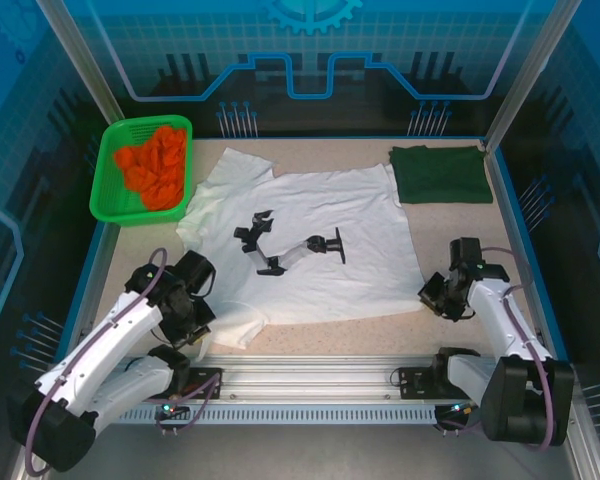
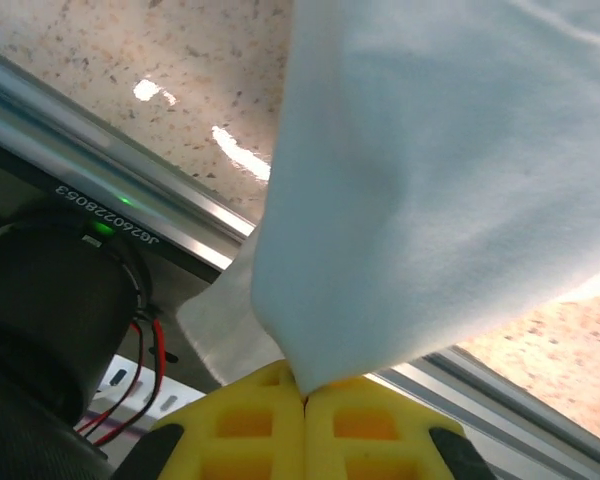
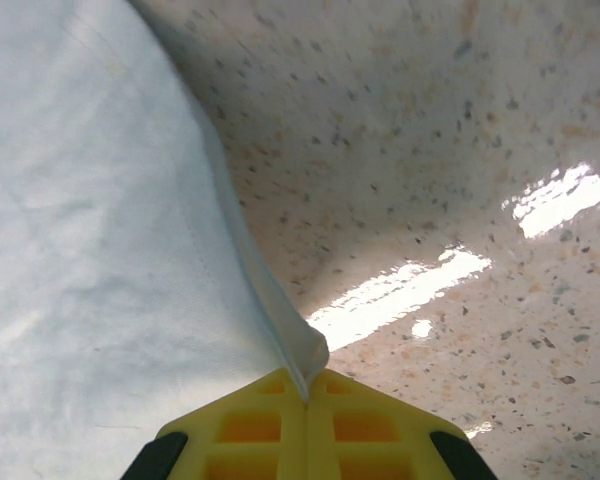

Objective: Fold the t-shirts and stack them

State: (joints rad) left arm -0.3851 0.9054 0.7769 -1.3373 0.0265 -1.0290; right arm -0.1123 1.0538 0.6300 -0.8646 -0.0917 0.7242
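Note:
The white t-shirt (image 1: pixel 365 215) still lies unfolded, so the right gripper will next lift the hem corner and carry it outward toward the near edge of the dark green t-shirt.
A white t-shirt (image 1: pixel 365 215) with a black print lies spread flat over the middle of the table. My left gripper (image 1: pixel 206 320) is shut on its near-left corner. In the left wrist view the yellow fingertips (image 2: pixel 304 392) meet on a bunched fold of the white cloth (image 2: pixel 430 200), lifted above the rail. My right gripper (image 1: pixel 432 296) is shut on the near-right hem corner; the right wrist view has its pads (image 3: pixel 307 385) pinching the hem edge of the white cloth (image 3: pixel 100 250) just over the table. A dark green t-shirt (image 1: pixel 440 173) lies folded at the back right.
A green mesh basket (image 1: pixel 104 172) holding orange cloth (image 1: pixel 152 165) stands at the back left. An aluminium rail (image 1: pixel 310 376) runs along the near edge between the arm bases. Blue enclosure walls border the speckled table (image 1: pixel 540 260).

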